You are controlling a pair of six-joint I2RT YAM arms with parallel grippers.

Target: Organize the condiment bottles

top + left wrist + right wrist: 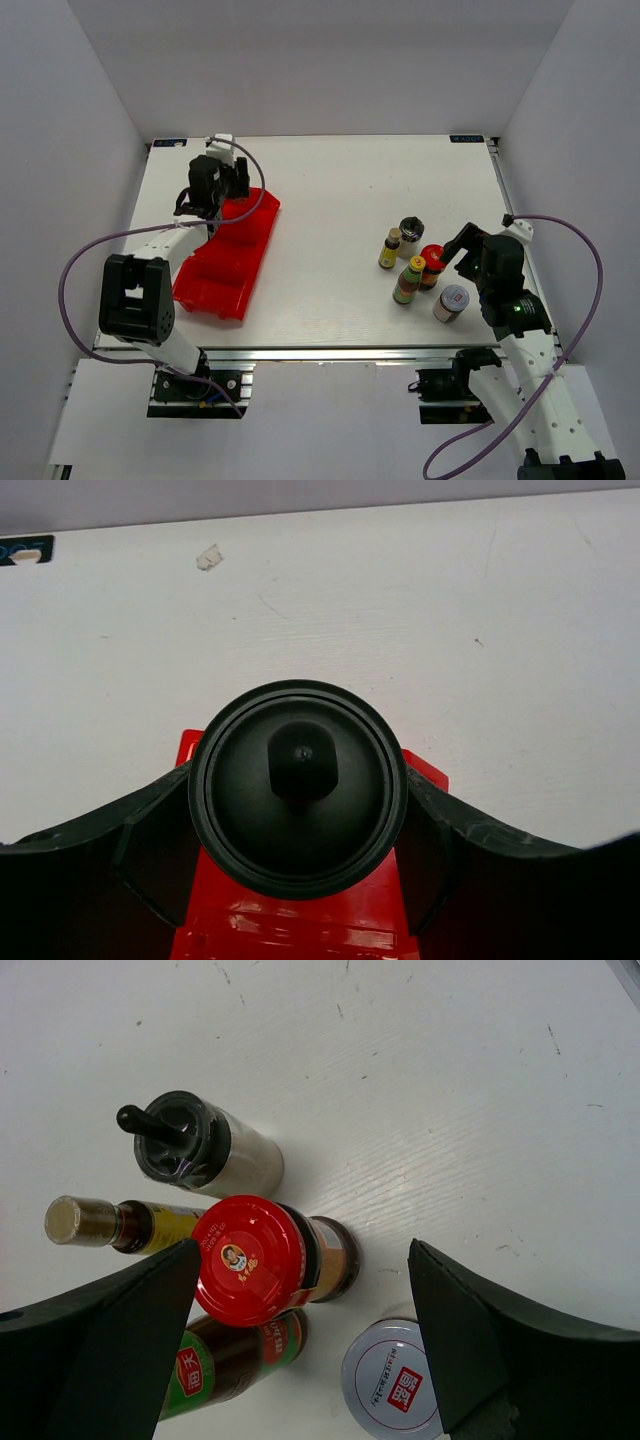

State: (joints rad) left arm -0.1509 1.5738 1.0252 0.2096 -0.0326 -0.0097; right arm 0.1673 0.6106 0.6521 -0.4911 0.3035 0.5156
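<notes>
My left gripper should move down and slightly back into the red tray's far end (251,205) (297,910) and let go of the black-capped bottle next, because the tray is empty.
My left gripper (212,200) (298,780) is shut on a bottle with a round black spout cap (300,790), held over the far end of the red tray (215,275) (300,930). My right gripper (454,250) (303,1250) is open above a cluster of bottles standing on the table. The red-capped jar (431,262) (250,1260) sits between its fingers, nearer the left one. A white-capped jar (452,302) (395,1380), a green-labelled yellow-capped bottle (408,280) (220,1365), a brownish-capped yellow-labelled bottle (390,248) (80,1220) and a black-capped jar (411,232) (185,1145) stand around it.
The red tray lies at an angle on the left side of the white table (340,200). White walls enclose the table on three sides. A small scrap (208,557) lies near the far edge.
</notes>
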